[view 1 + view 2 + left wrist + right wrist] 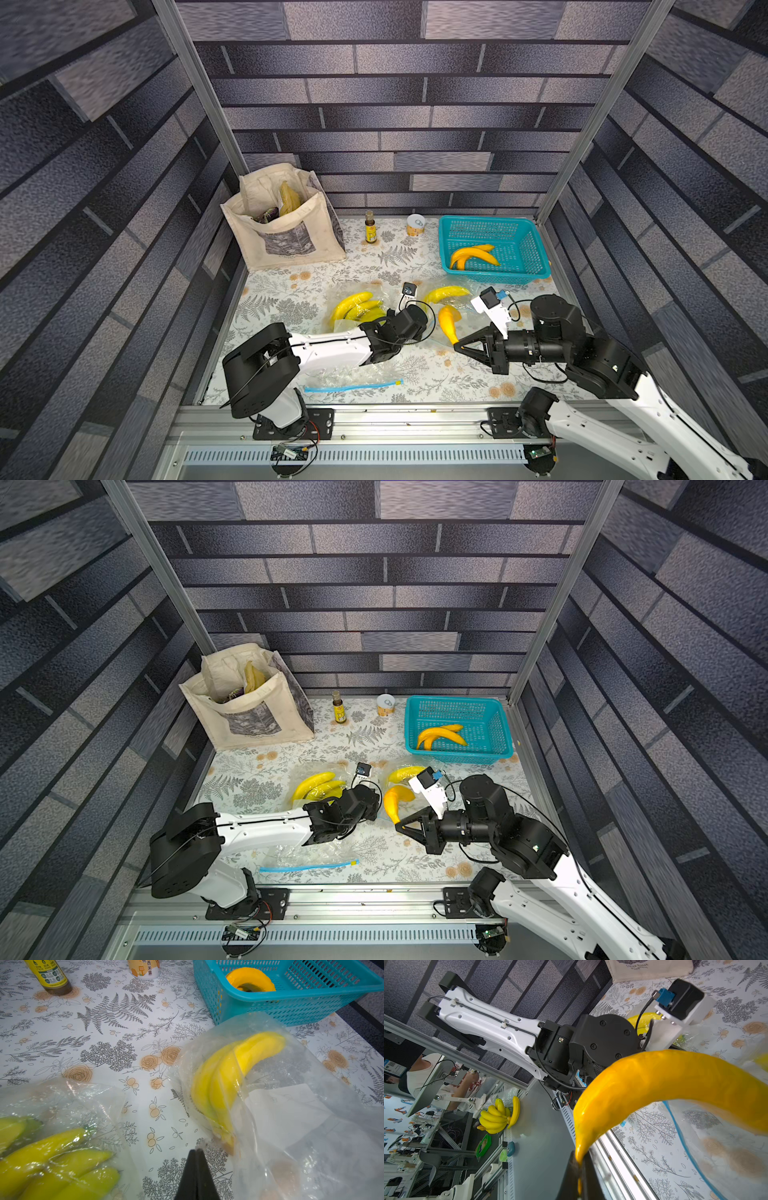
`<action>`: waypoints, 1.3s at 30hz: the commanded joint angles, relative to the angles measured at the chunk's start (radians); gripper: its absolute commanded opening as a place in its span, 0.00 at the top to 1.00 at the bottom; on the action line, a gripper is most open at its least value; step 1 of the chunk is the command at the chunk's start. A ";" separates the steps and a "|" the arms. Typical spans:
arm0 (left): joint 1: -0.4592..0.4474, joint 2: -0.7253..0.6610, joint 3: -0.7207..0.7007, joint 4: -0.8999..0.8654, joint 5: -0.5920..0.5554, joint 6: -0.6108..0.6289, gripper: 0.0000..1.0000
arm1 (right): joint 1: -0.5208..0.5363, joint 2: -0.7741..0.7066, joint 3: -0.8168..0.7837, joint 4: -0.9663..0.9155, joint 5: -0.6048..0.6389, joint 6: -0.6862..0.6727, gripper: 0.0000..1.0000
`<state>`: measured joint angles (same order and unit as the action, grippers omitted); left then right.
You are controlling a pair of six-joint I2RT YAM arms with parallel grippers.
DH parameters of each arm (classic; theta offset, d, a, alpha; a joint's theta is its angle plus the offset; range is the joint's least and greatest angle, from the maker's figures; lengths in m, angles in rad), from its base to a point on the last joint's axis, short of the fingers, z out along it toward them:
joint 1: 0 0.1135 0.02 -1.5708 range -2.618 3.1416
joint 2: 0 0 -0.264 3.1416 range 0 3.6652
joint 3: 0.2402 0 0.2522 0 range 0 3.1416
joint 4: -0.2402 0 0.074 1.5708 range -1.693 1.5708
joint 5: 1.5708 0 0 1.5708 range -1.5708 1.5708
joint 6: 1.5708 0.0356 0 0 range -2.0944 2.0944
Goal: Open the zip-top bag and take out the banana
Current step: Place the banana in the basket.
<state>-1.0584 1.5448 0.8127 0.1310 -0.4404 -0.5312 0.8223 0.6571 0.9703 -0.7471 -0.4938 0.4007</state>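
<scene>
The held banana's tip goes outward over the bananas in the teal basket next and my right gripper releases it there, since that basket stands outward of my gripper.
My right gripper (579, 1159) is shut on the thin tip of an orange-yellow banana (654, 1084). The banana's far end is in the air, outside the clear zip-top bag (716, 1157). In both top views this banana (448, 322) is held above the bag by the right gripper (458, 345). In the left wrist view the same bag (291, 1109) holds a yellow banana (224, 1080). My left gripper (196, 1150) is shut with its tips on the bag's frayed edge. Its fingers are hidden under the wrist in the top views.
A second clear bag with a banana bunch (357, 309) lies beside the left wrist. Its blue-zipped mouth (353, 386) lies by the front rail. A teal basket (536, 249) with bananas stands at the back right. A tote bag (282, 245), a bottle (370, 227) and a can (415, 225) line the back.
</scene>
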 commanded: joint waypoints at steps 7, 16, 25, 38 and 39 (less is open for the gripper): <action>0.012 0.016 0.046 -0.021 0.027 0.005 0.95 | -0.002 0.013 0.325 -0.204 0.337 -0.161 1.00; 0.014 0.021 0.046 -0.013 0.042 0.003 0.95 | -0.174 0.352 0.423 -0.112 0.548 -0.382 1.00; 0.020 -0.057 0.014 -0.030 0.010 0.007 0.77 | -0.526 0.739 0.346 0.209 0.463 -0.415 1.00; 0.219 -0.009 0.064 -0.040 0.242 0.061 0.48 | -0.625 1.113 0.388 0.311 0.367 -0.397 0.97; 0.219 0.002 0.075 -0.042 0.249 0.067 0.48 | -0.625 1.119 0.384 0.322 0.382 -0.396 0.88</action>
<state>-0.8379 1.5146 0.8444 0.1112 -0.2779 -0.5095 0.1951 1.7699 1.3357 -0.4789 -0.1036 0.0124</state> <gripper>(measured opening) 0.522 0.082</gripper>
